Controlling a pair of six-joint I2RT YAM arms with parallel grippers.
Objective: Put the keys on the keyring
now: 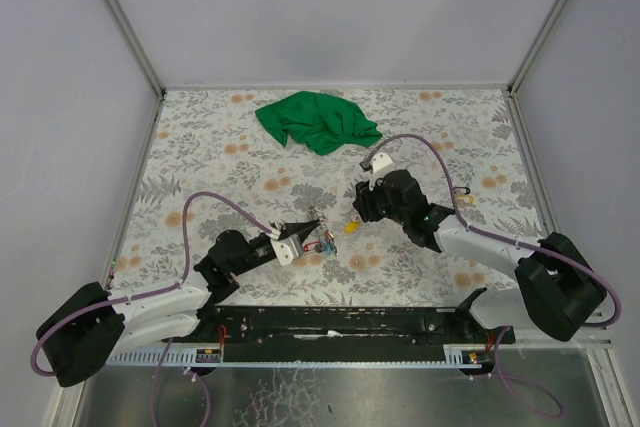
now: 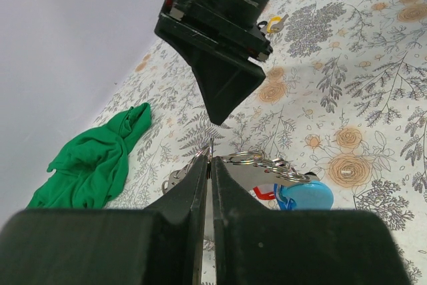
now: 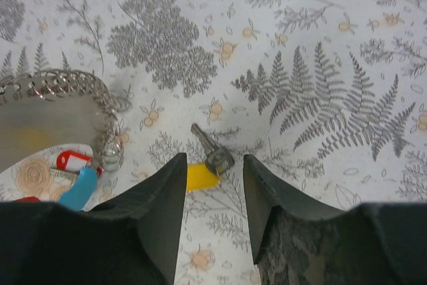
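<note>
My right gripper lowers next onto the small wire loop [image 1: 355, 223] [image 3: 217, 172] where the key meets the yellow tag, since both lie below its open, empty fingers.
My left gripper [image 1: 303, 230] [image 2: 211, 159] is shut, pinching a thin wire of the grey metal keyring [image 2: 243, 158] [image 1: 318, 217] just above the table. The keys, with a red tag [image 2: 265, 193] and a light blue tag [image 2: 308, 195], hang at the ring beside the fingers. In the right wrist view the chain-like keyring [image 3: 63, 85] and the red tag [image 3: 72, 160] and blue tag [image 3: 80, 188] lie at the left. My right gripper [image 1: 358, 211] [image 3: 215, 165] is open, jaws still well above a small dark-and-yellow item [image 3: 208, 165] [image 1: 350, 228] on the table.
A crumpled green cloth [image 1: 318, 122] [image 2: 93, 161] lies at the back of the flowered table [image 1: 220, 157]. A small metal object [image 1: 463, 193] lies right of the right arm. Grey walls stand on three sides.
</note>
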